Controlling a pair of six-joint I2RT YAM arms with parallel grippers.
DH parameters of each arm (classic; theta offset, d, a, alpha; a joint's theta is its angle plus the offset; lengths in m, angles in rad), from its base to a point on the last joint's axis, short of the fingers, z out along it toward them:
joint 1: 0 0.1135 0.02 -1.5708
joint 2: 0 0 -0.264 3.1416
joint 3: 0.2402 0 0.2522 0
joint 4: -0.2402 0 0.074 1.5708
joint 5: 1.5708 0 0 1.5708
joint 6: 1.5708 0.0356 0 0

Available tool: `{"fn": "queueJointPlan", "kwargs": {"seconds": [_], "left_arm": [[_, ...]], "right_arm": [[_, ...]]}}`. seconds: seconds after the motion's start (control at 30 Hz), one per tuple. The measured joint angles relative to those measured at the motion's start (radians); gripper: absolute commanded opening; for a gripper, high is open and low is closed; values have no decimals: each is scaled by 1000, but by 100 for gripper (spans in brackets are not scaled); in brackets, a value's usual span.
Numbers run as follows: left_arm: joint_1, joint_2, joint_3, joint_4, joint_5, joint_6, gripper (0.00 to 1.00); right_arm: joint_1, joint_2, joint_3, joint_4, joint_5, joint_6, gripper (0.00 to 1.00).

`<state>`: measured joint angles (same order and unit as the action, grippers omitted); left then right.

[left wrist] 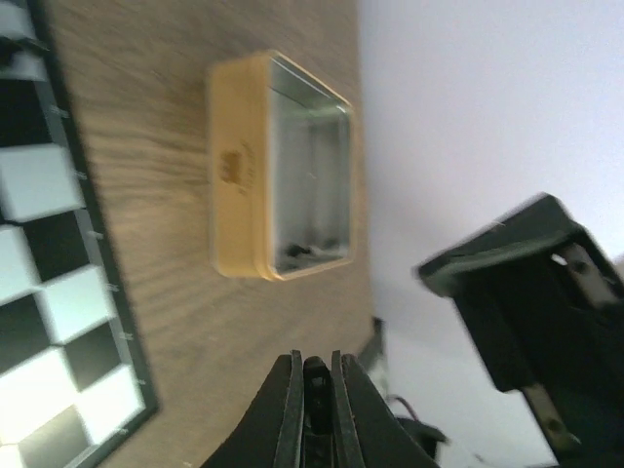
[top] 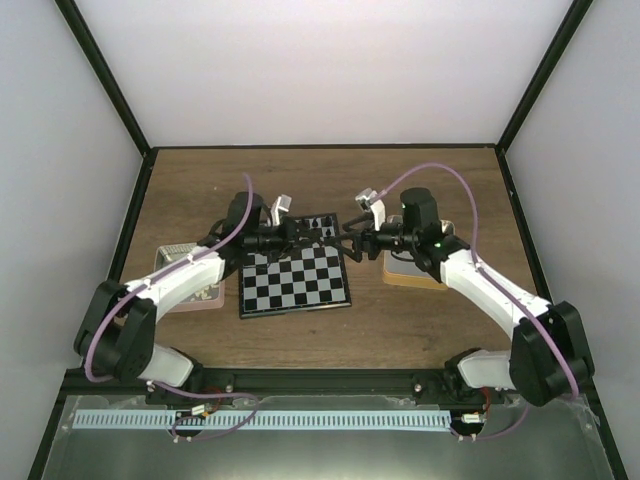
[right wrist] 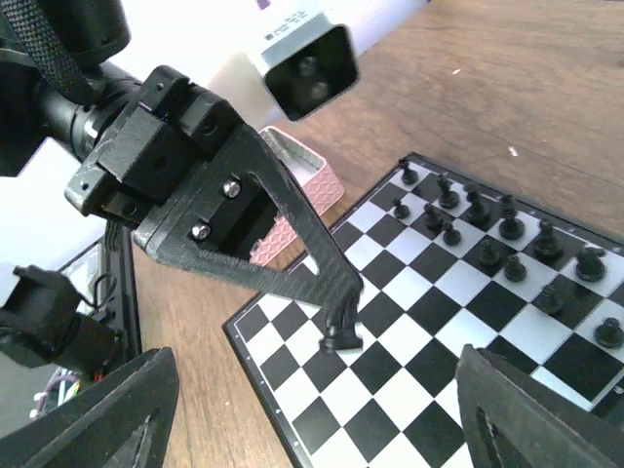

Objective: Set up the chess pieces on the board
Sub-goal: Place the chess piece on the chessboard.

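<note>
The dark square beside the corner chess piece is empty, so my left gripper needs to swing to the left in the top view next, turn down and lower onto that square.
The board (top: 295, 280) lies flat at the table's middle, with several black chess pieces (top: 320, 222) along its far edge. In the right wrist view those chess pieces (right wrist: 487, 234) stand in rows at the upper right of the board (right wrist: 390, 390). My left gripper (right wrist: 341, 302) hangs over the board, shut on one black chess piece (right wrist: 341, 330) that juts below its tips. In its own view the left gripper (left wrist: 315, 366) clamps that piece (left wrist: 315, 390) between its fingers. My right gripper (right wrist: 312, 409) stands wide open and holds nothing, facing the left gripper (top: 300, 232) from the right (top: 352, 240).
A yellow-sided metal tin (left wrist: 283, 166) sits on the wood right of the board, under the right arm (top: 412, 272). A pink tray (top: 190, 285) lies left of the board under the left arm, seen also in the right wrist view (right wrist: 297, 185).
</note>
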<state>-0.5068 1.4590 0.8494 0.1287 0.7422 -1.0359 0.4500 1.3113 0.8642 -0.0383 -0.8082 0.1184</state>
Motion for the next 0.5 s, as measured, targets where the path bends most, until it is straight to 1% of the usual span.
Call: {"fn": "queueJointPlan", "kwargs": {"seconds": [0.1, 0.17, 0.3, 0.37, 0.43, 0.5], "left_arm": [[5, -37, 17, -129, -143, 114, 4], [6, -72, 24, -221, -298, 196, 4], [10, -113, 31, -353, -607, 332, 4], [14, -110, 38, -402, -740, 386, 4], [24, -89, 54, -439, -841, 426, 4], [40, -45, 81, -458, -910, 457, 4]], "right_arm": [[1, -47, -35, 31, 72, 36, 82], [1, -70, -56, 44, 121, 63, 82], [1, -86, -96, 77, 207, 134, 81], [1, -85, -113, 93, 231, 163, 80], [1, -84, -124, 101, 249, 189, 80], [1, -79, -127, 105, 258, 210, 79]]}}
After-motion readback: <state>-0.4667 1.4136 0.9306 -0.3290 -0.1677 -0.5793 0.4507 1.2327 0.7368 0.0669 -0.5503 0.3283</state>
